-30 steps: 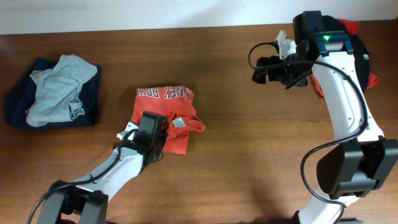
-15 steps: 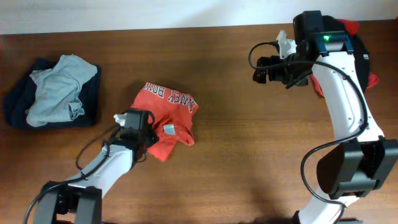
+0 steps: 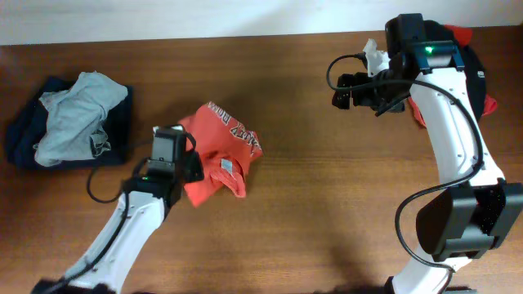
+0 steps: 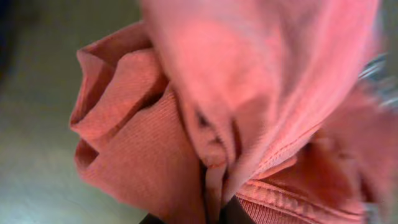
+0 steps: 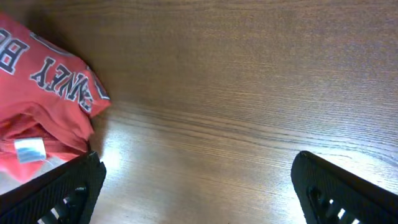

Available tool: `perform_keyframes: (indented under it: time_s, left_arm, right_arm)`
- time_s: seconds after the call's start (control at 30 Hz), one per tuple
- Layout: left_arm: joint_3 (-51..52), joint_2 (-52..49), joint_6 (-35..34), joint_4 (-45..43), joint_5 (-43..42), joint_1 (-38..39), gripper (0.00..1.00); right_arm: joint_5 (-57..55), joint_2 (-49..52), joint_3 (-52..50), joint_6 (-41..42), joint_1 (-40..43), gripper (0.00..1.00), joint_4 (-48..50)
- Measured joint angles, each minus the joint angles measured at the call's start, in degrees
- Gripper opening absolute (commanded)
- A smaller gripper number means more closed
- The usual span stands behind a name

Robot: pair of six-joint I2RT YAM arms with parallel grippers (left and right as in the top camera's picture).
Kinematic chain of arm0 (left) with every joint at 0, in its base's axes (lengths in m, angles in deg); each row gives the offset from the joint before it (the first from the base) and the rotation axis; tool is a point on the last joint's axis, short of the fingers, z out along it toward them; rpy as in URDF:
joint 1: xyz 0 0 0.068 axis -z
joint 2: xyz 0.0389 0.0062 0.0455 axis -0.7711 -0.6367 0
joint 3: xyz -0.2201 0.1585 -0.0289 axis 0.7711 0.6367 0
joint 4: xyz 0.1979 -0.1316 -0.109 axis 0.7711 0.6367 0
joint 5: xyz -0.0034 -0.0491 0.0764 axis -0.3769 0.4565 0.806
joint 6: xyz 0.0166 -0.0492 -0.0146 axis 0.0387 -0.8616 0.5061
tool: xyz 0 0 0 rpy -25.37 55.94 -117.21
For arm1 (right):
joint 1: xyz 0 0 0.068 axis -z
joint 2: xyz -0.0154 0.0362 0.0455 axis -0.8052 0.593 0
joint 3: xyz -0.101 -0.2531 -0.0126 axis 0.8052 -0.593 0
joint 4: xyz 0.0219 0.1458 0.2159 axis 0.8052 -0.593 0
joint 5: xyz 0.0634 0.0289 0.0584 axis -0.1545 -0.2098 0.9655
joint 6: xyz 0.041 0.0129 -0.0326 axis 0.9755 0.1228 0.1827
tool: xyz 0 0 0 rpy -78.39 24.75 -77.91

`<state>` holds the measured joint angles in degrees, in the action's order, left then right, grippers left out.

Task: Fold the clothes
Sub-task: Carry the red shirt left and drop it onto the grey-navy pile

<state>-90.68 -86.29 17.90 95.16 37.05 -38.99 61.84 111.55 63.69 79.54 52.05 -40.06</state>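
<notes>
Next I will move my left gripper to the left in the overhead view and release the red shirt (image 3: 221, 151) onto the grey garment (image 3: 79, 120), since clothes already lie stacked there.
A folded red shirt (image 3: 221, 151) with white lettering and a white label hangs bunched from my left gripper (image 3: 189, 169), which is shut on its edge left of the table's middle. In the left wrist view the red fabric (image 4: 205, 112) fills the frame, pinched between the fingers (image 4: 214, 214). My right gripper (image 3: 347, 90) is open and empty, held high over the back right of the table. The right wrist view shows its two fingers wide apart (image 5: 199, 186) above bare wood, with the red shirt (image 5: 43, 106) at the left.
A pile of a grey garment (image 3: 78, 118) on a dark blue one (image 3: 24, 139) lies at the back left. More clothes, red and dark (image 3: 474, 65), lie at the back right behind the right arm. The wooden table (image 3: 327, 212) lies below.
My left gripper has dragged the red shirt to the left and a little toward the back, and the shirt has rotated and bunched up. The right arm has not moved.
</notes>
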Motion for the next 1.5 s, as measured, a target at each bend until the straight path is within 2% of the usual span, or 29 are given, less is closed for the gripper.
perform_keyframes:
  time_s: [0.2,0.7,0.9,1.2,1.5]
  left_arm:
    - [-3.67,3.85,0.61,-2.97,0.0,-0.74,0.01]
    - [-7.8,4.15,-3.3,-11.76,-0.5,-2.69,0.01]
    - [-10.16,4.15,-4.76,-12.55,-5.22,-11.41,0.01]
    - [-10.27,4.15,-7.74,-14.73,-19.63,-29.0,0.01]
    - [-10.27,4.0,-8.26,-19.78,-32.57,-39.56,0.01]
  right_arm:
    - [0.0,0.0,0.0,-0.02,0.02,0.99,0.0]
    - [0.0,0.0,0.0,-0.02,0.02,0.99,-0.33]
    - [0.02,0.0,0.0,-0.02,0.0,0.99,-0.5]
    - [0.0,0.0,0.0,-0.04,0.0,0.99,-0.55]
    - [0.0,0.0,0.0,-0.02,0.02,0.99,-1.62]
